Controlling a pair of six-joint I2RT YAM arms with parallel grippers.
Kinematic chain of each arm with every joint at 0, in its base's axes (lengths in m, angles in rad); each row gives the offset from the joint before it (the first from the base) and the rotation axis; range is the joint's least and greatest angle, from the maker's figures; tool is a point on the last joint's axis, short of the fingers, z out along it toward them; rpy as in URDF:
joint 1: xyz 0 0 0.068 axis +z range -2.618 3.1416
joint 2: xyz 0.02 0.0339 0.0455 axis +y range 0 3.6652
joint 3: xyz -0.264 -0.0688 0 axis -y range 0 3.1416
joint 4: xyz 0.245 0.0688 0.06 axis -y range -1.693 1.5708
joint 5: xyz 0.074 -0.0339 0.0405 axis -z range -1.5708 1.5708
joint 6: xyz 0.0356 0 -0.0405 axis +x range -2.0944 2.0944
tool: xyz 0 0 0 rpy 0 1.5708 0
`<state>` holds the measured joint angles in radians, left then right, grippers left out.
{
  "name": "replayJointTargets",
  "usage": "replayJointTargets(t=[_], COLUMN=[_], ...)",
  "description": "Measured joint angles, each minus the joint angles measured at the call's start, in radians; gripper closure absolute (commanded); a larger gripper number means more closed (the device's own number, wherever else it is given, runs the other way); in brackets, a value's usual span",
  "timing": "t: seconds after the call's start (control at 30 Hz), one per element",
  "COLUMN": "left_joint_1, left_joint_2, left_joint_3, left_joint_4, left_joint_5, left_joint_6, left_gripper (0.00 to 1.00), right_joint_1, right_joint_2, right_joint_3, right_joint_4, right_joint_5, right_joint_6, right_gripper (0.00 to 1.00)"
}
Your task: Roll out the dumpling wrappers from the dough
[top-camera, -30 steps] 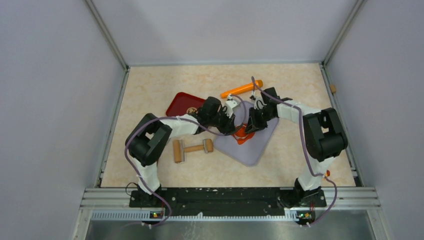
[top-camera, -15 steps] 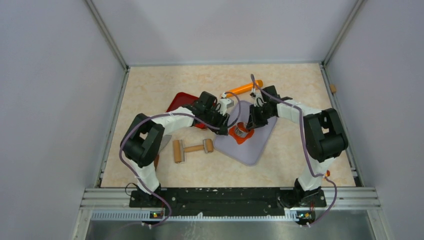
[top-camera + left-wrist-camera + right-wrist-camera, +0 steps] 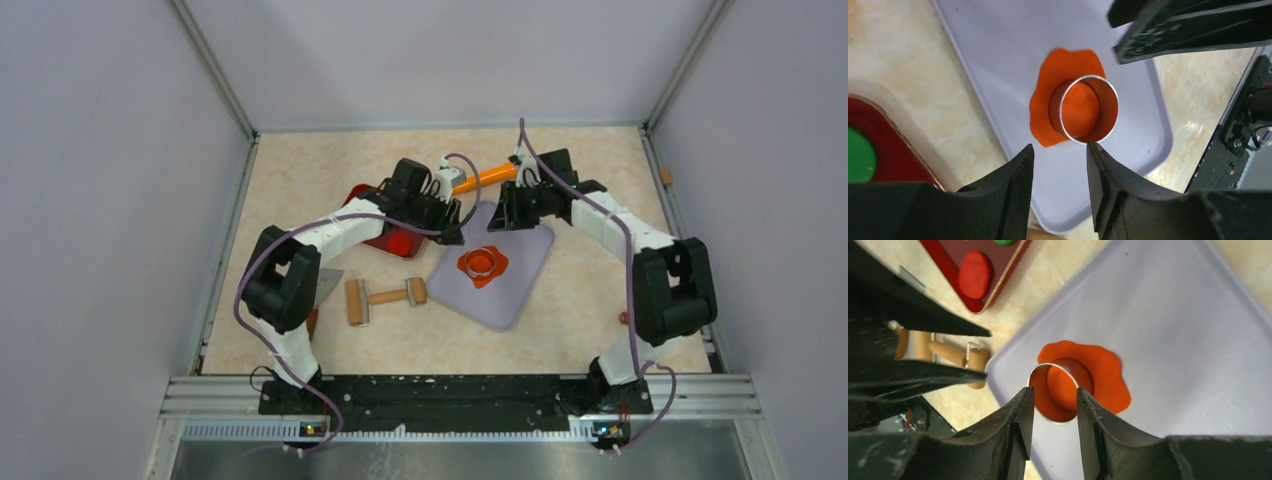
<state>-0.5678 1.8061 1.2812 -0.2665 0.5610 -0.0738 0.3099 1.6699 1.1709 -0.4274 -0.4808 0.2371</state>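
Note:
The ring cutter stands around a round of dough, so next my left gripper needs to go down and move toward the cutter, then onto its side [image 3: 467,261] [image 3: 1062,123] toward the tray.
A flattened orange dough sheet [image 3: 495,266] lies on the lilac mat [image 3: 520,290] with a metal ring cutter [image 3: 482,259] standing on it. The ring shows in the left wrist view [image 3: 1089,78] and in the right wrist view [image 3: 1048,365], with a round of dough inside it [image 3: 1065,387]. One dumpling wrapper, a flat orange-red disc [image 3: 400,243], lies in the red tray [image 3: 362,202]; it also shows in the right wrist view [image 3: 974,274]. My left gripper [image 3: 452,232] [image 3: 1060,155] is open and empty, above the mat left of the ring. My right gripper [image 3: 503,220] [image 3: 1054,400] is open and empty, beyond the ring.
A wooden roller [image 3: 385,297] lies left of the mat. An orange flashlight [image 3: 485,177] lies at the far side between the arms. A green disc [image 3: 858,155] sits in the red tray. A grey scraper [image 3: 328,282] lies by the left arm.
Both grippers have let go of the ring cutter and pulled back from it toward the far side. The cutter stays standing on the dough.

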Motion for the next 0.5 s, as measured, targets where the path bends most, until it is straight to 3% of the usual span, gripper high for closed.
replayJointTargets(t=[0.5], left_joint_1=[-0.124], left_joint_2=[0.161], left_joint_3=[0.098], left_joint_4=[-0.022], left_joint_5=[-0.122], left_joint_6=[-0.017], left_gripper=[0.64], right_joint_1=[-0.348], right_joint_2=[-0.352], right_joint_3=[0.010], right_joint_4=[-0.213], right_joint_5=[-0.071], right_joint_6=[-0.036], right_gripper=[0.61])
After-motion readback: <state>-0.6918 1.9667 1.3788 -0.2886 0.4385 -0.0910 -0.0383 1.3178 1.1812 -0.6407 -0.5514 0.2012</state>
